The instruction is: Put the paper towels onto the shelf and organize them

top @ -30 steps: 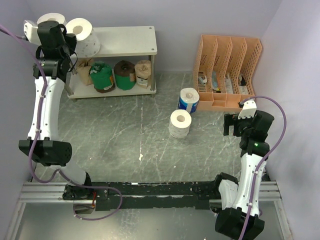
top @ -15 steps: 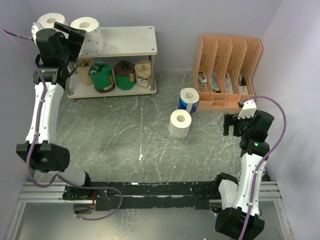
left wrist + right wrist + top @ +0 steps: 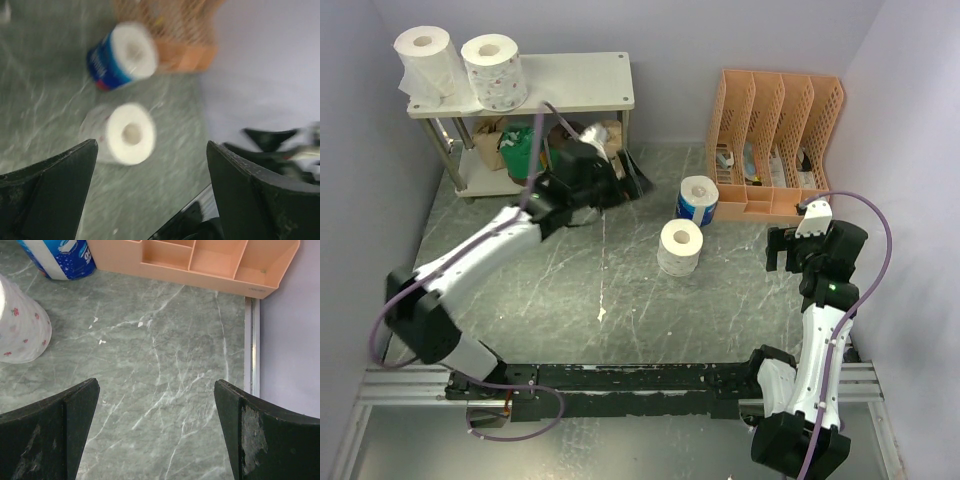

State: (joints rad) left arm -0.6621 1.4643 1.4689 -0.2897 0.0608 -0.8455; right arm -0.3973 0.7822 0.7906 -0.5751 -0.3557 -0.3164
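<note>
The unshelved white roll stands below my left gripper and to its right in the top view. I will come down that way and close on the roll's upper side.
The shelf [image 3: 575,85] stands at the back left. On its top board a plain white roll [image 3: 425,55] and a flower-printed white roll [image 3: 495,70] stand upright side by side. Tan [image 3: 488,135] and green [image 3: 520,150] rolls sit on the lower tier, partly hidden by my left arm. My left gripper [image 3: 638,178] [image 3: 151,147] hangs open and empty in front of the shelf, facing two paper towels on the floor: a blue-wrapped roll [image 3: 698,200] [image 3: 122,55] [image 3: 60,257] and a white roll [image 3: 680,247] [image 3: 127,134] [image 3: 20,325]. My right gripper [image 3: 778,250] [image 3: 156,385] is open over bare floor, right of the white roll.
An orange slotted file organizer [image 3: 775,140] [image 3: 200,260] [image 3: 170,30] stands at the back right, touching the blue-wrapped roll. The right wall and a metal edge strip [image 3: 251,345] run close beside my right gripper.
My left gripper opened and let go of the flower-printed roll, which now stands upright on the top board. The left arm then swung down and right towards the floor rolls. The right arm stayed still.
</note>
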